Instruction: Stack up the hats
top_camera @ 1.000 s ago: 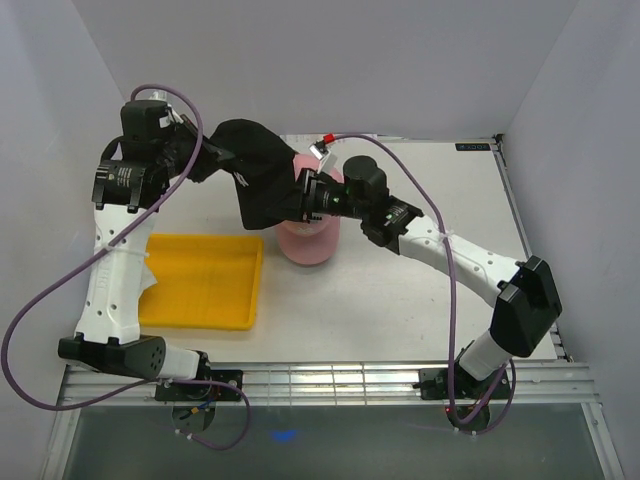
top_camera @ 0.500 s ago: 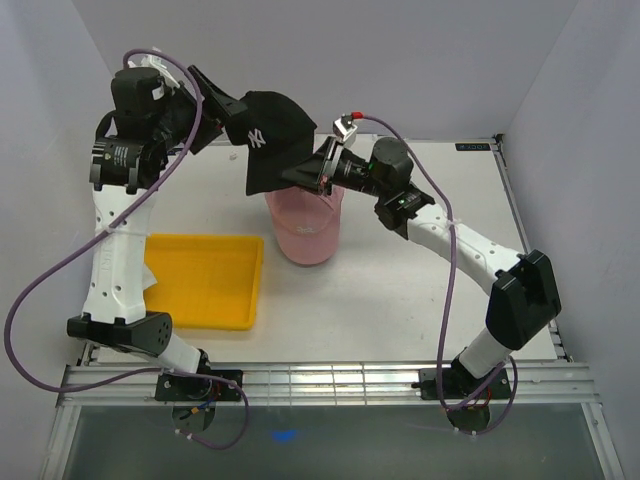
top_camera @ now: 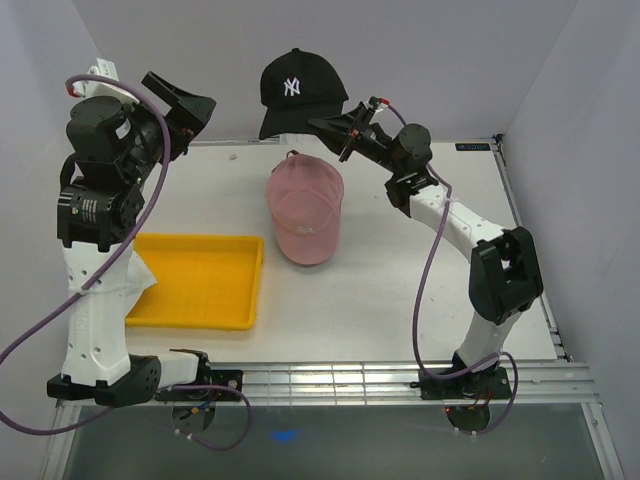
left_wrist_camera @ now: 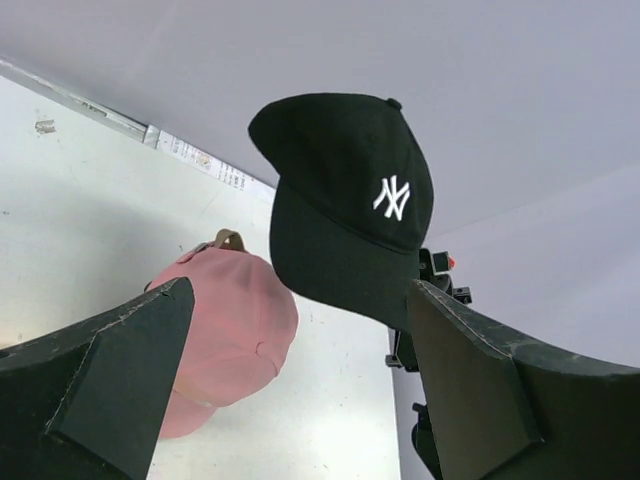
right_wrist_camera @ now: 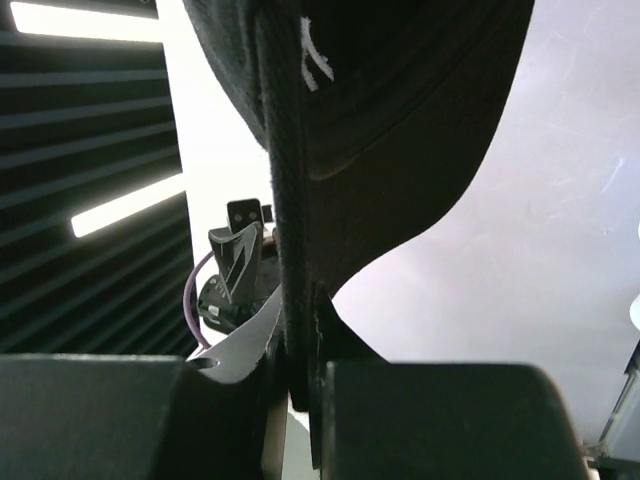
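The right gripper moves back and down over the pink hat's top (top_camera: 304, 190) next and releases the black hat (top_camera: 297, 88) there, since both brims already point toward me.
A black hat (top_camera: 297, 88) with a white NY logo hangs in the air above the back of the table. My right gripper (top_camera: 323, 126) is shut on its brim edge. In the right wrist view the black fabric (right_wrist_camera: 400, 130) is pinched between the jaws of that gripper (right_wrist_camera: 300, 375). A pink hat (top_camera: 305, 208) rests on the table below it, brim toward me. My left gripper (top_camera: 193, 110) is raised at the back left, wide open and holding nothing. Its wrist view looks past both fingers (left_wrist_camera: 110, 390) at the black hat (left_wrist_camera: 345, 200) and the pink hat (left_wrist_camera: 225, 330).
A yellow tray (top_camera: 200, 280) lies on the left of the table beside the left arm. White walls close in the table at the back and on both sides. The right arm reaches across the table's right half.
The left gripper opened, let go of the black hat and drew back to the left. The right gripper shut on the brim, took the hat from the left one in mid-air and moved it toward the back.
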You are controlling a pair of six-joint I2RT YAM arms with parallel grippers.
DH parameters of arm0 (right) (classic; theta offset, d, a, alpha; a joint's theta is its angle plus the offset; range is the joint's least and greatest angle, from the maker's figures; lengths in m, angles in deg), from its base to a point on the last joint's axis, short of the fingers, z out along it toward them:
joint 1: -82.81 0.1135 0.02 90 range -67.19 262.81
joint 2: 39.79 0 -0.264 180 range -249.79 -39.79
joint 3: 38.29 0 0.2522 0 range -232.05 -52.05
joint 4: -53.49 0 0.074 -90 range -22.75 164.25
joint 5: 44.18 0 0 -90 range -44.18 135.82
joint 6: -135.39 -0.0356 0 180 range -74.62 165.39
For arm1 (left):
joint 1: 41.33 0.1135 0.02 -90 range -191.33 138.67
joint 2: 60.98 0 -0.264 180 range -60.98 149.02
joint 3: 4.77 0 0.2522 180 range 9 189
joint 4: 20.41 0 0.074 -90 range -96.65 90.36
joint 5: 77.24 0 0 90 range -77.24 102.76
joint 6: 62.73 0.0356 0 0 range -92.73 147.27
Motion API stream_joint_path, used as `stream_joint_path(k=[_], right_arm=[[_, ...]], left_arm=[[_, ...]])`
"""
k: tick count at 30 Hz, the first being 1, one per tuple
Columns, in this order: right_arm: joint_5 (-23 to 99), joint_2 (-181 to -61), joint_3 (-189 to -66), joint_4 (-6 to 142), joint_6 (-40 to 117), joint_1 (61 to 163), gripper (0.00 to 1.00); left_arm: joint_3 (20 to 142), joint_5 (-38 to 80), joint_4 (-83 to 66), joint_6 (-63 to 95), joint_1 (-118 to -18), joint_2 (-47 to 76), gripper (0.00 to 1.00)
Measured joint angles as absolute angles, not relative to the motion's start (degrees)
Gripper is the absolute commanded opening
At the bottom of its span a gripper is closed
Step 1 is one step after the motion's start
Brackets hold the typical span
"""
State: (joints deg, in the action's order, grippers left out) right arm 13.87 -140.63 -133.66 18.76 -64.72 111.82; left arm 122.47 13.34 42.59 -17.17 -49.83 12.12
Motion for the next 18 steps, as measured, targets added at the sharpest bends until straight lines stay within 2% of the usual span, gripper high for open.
stream_joint_path(k=[7, 18], right_arm=[[10.1, -142.8, -126.9, 9.5, -68.0, 111.8, 0.08], [5.9, -143.4, -113.9, -2.5, -68.9, 111.8, 0.08]], left_arm=[[113.4, 14.7, 41.0, -17.4, -49.8, 11.5, 0.98], [107.4, 16.2, 39.8, -17.2, -49.8, 9.0, 0.97]])
